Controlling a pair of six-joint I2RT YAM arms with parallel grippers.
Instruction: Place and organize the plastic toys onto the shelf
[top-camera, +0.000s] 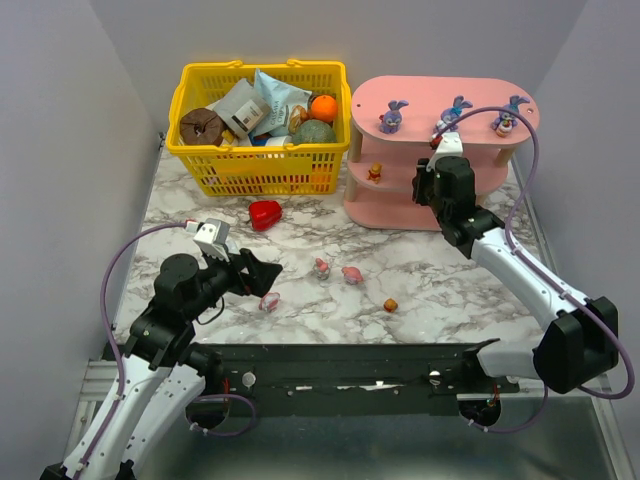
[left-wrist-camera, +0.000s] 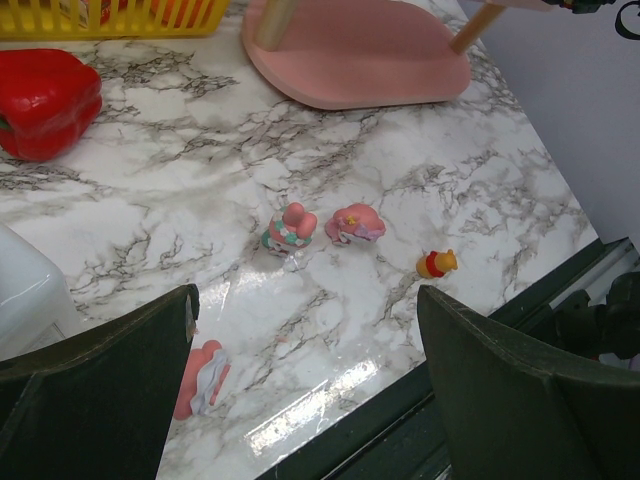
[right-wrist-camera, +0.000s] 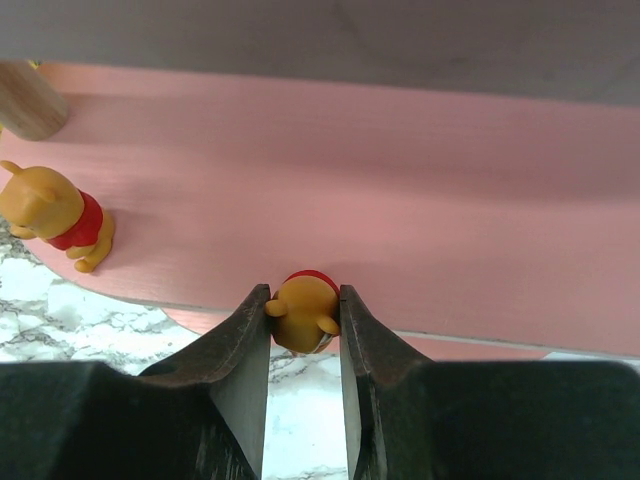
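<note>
The right gripper eases outward past the middle board's front edge, onto the middle board (right-wrist-camera: 308, 255) next, before it releases the second orange bear, because the bear still overhangs that edge.
The pink shelf (top-camera: 430, 95) stands at the back right, with three purple-blue bunnies (top-camera: 392, 117) on its top board and one orange bear (top-camera: 375, 172) on its middle board. My right gripper (top-camera: 428, 178) is at that middle board's front edge. In the right wrist view the gripper (right-wrist-camera: 303, 322) is shut on a second orange bear (right-wrist-camera: 303, 310), to the right of the standing bear (right-wrist-camera: 52, 213). My left gripper (top-camera: 262, 276) is open and empty high over the table. Ahead of it lie two pink-white toys (left-wrist-camera: 290, 228) (left-wrist-camera: 354, 224) and a third orange bear (left-wrist-camera: 436, 264). Another pink-white toy (left-wrist-camera: 203, 378) lies by its left finger.
A yellow basket (top-camera: 262, 170) full of packets and food items stands at the back left. A red bell pepper (top-camera: 265, 214) lies in front of it. Grey walls close both sides. The table's dark front edge (left-wrist-camera: 400, 420) runs just below my left gripper.
</note>
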